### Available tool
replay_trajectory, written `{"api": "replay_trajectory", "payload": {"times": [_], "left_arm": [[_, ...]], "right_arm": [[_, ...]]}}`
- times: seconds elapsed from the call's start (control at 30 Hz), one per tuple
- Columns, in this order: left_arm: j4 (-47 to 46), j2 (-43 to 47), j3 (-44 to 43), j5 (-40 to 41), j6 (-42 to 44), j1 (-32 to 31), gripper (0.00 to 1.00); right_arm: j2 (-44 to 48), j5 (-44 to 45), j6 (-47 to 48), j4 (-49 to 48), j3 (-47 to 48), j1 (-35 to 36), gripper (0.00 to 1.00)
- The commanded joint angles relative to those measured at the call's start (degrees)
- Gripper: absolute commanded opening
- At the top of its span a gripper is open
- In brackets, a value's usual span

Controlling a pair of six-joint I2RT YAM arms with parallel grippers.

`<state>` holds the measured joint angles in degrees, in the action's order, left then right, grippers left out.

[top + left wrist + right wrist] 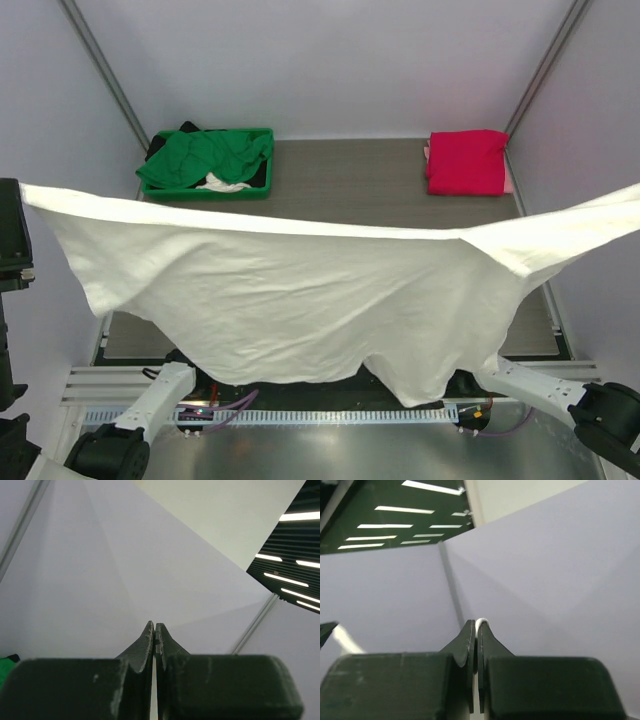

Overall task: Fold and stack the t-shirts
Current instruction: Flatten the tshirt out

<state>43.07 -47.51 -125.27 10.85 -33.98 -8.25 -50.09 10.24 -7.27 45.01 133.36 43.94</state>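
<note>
The white t-shirt hangs spread wide, so next my right gripper will move outward and down and release its corner on the bare tabletop beside the folded pink-red t-shirt.
A large white t-shirt (290, 290) hangs spread wide in the air above the table, stretched between both grippers. My left gripper (16, 200) grips its left corner at the far left edge of the top view. In the left wrist view that gripper (155, 625) is shut, with a thin white strip between the fingers. My right gripper (476, 624) is shut on the shirt's right corner, and a bit of white cloth (481, 622) peeks out at its tips. It lies beyond the right edge of the top view. A folded pink-red t-shirt (467, 162) lies at the back right. A crumpled green t-shirt (205, 158) lies in the bin.
A green plastic bin (212, 194) stands at the back left and also holds white and black cloth. Pale walls with metal posts close in the table (350, 180) at the back and sides. The hanging shirt hides the near half of the table.
</note>
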Motion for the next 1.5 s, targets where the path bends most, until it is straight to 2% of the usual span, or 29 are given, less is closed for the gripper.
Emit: {"api": "replay_trajectory", "payload": {"times": [0.0, 0.07, 0.1, 0.13, 0.2, 0.23, 0.27, 0.3, 0.33, 0.37, 0.43, 0.47, 0.5, 0.53, 0.57, 0.6, 0.63, 0.7, 0.73, 0.77, 0.87, 1.07, 1.17, 1.27, 1.47], "left_arm": [[-0.5, -3.3, 0.4, 1.4, 0.9, -0.4, 0.0], [4.4, -7.4, -0.2, 1.6, -0.1, -0.5, 0.0], [6.5, -9.3, -0.5, 2.0, -0.6, -0.5, 0.0], [8.4, -10.8, 0.2, 2.4, -1.0, -0.5, 0.0], [12.5, -14.7, 6.7, 4.3, -2.5, -0.5, 0.0], [12.7, -15.7, 10.0, 4.9, -2.9, -0.5, 0.0], [12.0, -17.9, 17.5, 5.4, -3.6, -0.5, 0.0], [11.1, -19.1, 21.2, 5.6, -4.1, -0.1, 0.0], [9.2, -20.8, 24.1, 4.3, -4.3, 0.9, 0.0], [8.2, -22.5, 27.5, 2.8, -4.4, 2.1, 0.0], [5.3, -29.2, 34.5, -0.6, -4.8, 6.0, 0.0], [4.7, -31.7, 35.9, -1.5, -4.8, 7.9, 0.02], [4.9, -38.3, 36.2, -2.5, -4.5, 8.0, 0.06], [7.6, -41.3, 34.7, -4.2, -2.9, 9.9, 0.22], [9.0, -44.6, 33.7, -4.4, -1.6, 10.4, 0.26], [10.3, -48.1, 32.7, -4.6, -0.7, 10.4, 0.4], [10.7, -48.6, 32.6, -4.9, 0.7, 10.4, 0.47], [9.7, -47.9, 35.6, -5.0, 1.0, 10.4, 0.59], [8.3, -45.5, 37.0, -4.7, 0.8, 10.4, 0.64], [7.7, -44.1, 40.3, -4.4, 0.8, 10.4, 0.66], [5.3, -36.9, 47.8, -3.6, -0.8, 10.5, 0.67], [-2.0, -25.5, 63.6, -7.5, -4.4, 10.4, 0.65], [-4.6, -21.8, 69.6, -8.3, -6.4, 10.4, 0.64], [-8.0, -20.2, 74.1, -9.2, -8.5, 10.4, 0.62], [-16.5, -23.7, 81.4, -14.1, -13.0, 10.0, 0.57]], "right_arm": [[-2.8, 10.5, 1.6, -3.5, -0.1, -4.7, 0.01], [-8.0, 21.8, -0.4, 1.5, -1.3, -5.8, 0.01], [-10.0, 34.9, -1.4, 3.8, -2.0, -5.8, 0.01], [-11.8, 40.3, -2.0, 6.7, -3.5, -5.7, 0.01], [-16.1, 48.3, -2.7, 6.6, -12.3, -5.7, 0.01], [-17.9, 54.0, -1.4, 2.9, -15.7, -5.7, 0.01], [-21.9, 54.6, -0.7, 1.5, -20.4, -7.2, 0.01], [-24.9, 53.4, -1.5, 1.1, -21.0, -9.5, 0.01], [-27.7, 48.3, -2.8, 1.1, -21.3, -11.8, 0.01], [-30.5, 44.9, -4.1, 1.4, -21.3, -18.0, 0.01], [-40.5, 40.0, -7.8, 3.3, -20.3, -23.1, 0.02], [-45.1, 33.2, -8.9, 5.7, -15.4, -26.6, 0.42], [-49.2, 31.4, -10.9, 8.6, -11.8, -27.7, 0.64], [-57.2, 29.9, -11.1, 14.5, -7.9, -28.3, 0.79], [-60.3, 28.5, -10.9, 17.2, -1.2, -28.3, 0.92], [-62.2, 27.9, -11.1, 20.3, 0.5, -28.0, 0.94], [-62.8, 26.9, -11.3, 20.1, 0.1, -27.9, 0.95], [-59.4, 23.9, -11.8, 17.1, -9.4, -27.9, 0.96], [-57.0, 22.6, -12.1, 11.7, -14.2, -27.9, 0.97], [-51.7, 21.3, -12.1, 8.8, -24.0, -27.9, 0.97], [-43.9, 15.9, -13.4, 1.5, -39.2, -27.9, 0.97], [-39.4, 1.9, -15.4, -7.1, -56.6, -27.9, 0.97], [-40.2, -0.7, -16.7, -8.1, -60.7, -27.9, 0.96], [-41.2, 0.6, -18.3, -9.2, -63.9, -27.9, 0.97], [-47.8, 2.1, -19.3, -9.7, -62.8, -27.9, 0.96]]}}
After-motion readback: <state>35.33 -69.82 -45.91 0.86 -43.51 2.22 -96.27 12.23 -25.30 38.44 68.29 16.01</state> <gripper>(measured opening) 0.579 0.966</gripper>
